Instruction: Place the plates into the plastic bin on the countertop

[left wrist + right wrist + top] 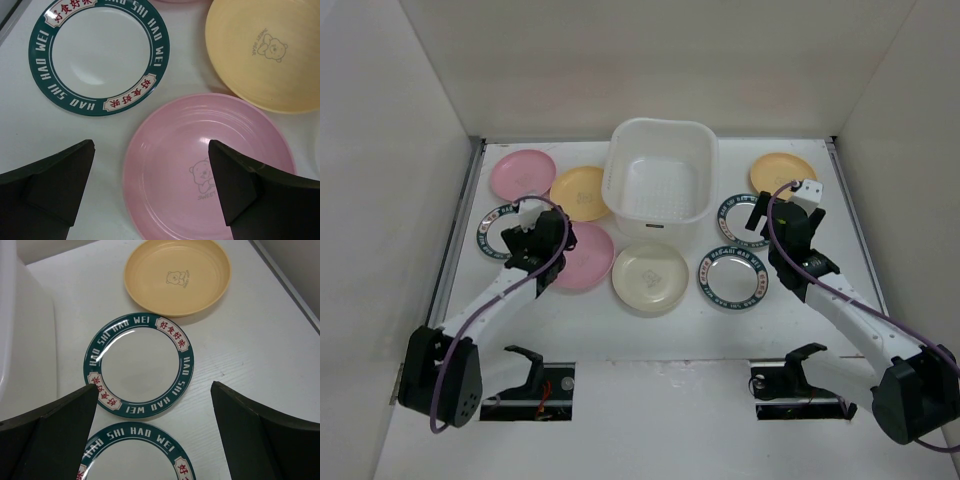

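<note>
I should next move my left gripper back and down onto the rim's side away from the bin (126, 185). My fingers are on both sides of the pink plate's rim, and one is over bare countertop.
Several plates lie on the white countertop (820, 300) around the empty white plastic bin (660, 180). My left gripper (535, 235) is open and empty. It hovers over the near pink plate (170, 175), with a green-rimmed plate (100, 55) and a yellow plate (265, 55) beyond it. My right gripper (765, 215) is open and empty, high over two green-rimmed plates, one farther (137, 365) and one nearer (135, 455). A yellow-orange plate (177, 277) lies beyond them. A cream plate (650, 277) sits in front of the bin, and another pink plate (522, 173) lies at the far left.
White walls close in the countertop at the left, back and right. The bin's wall (20, 330) stands just left of the right gripper. Two black stands (530, 365) sit by cut-outs at the near edge.
</note>
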